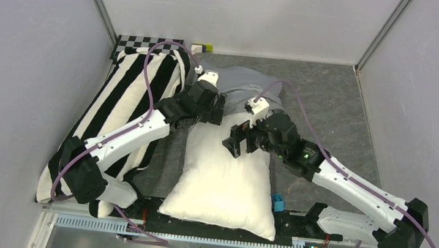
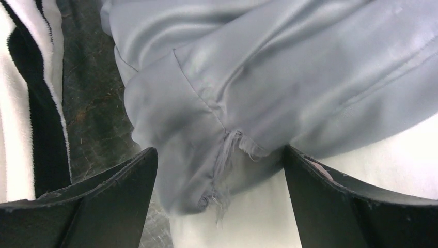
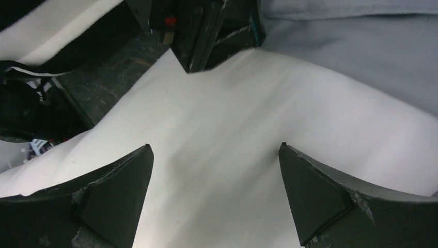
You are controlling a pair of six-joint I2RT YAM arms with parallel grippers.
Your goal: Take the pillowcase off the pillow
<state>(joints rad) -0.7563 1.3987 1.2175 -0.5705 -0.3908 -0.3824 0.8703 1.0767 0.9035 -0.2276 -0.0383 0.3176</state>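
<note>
I will next lower my right gripper straight onto the bare white pillow below it and close it there. This part of the pillow is uncovered, clear of the edge of the blue-grey pillowcase.
The white pillow lies lengthwise in the middle of the table. Its far end is still inside the light blue-grey pillowcase, which is bunched up there. My left gripper is open at the case's near left edge. In the left wrist view the gripper straddles a frayed corner of the pillowcase, with the pillow below it. My right gripper is open over bare pillow. In the right wrist view the gripper is just above the pillow, and the pillowcase is at the upper right.
A long black-and-white striped pillow lies along the left side, under the left arm. A checkerboard and a small yellow-green object sit at the back wall. A blue block stands by the pillow's near right corner. Walls enclose three sides.
</note>
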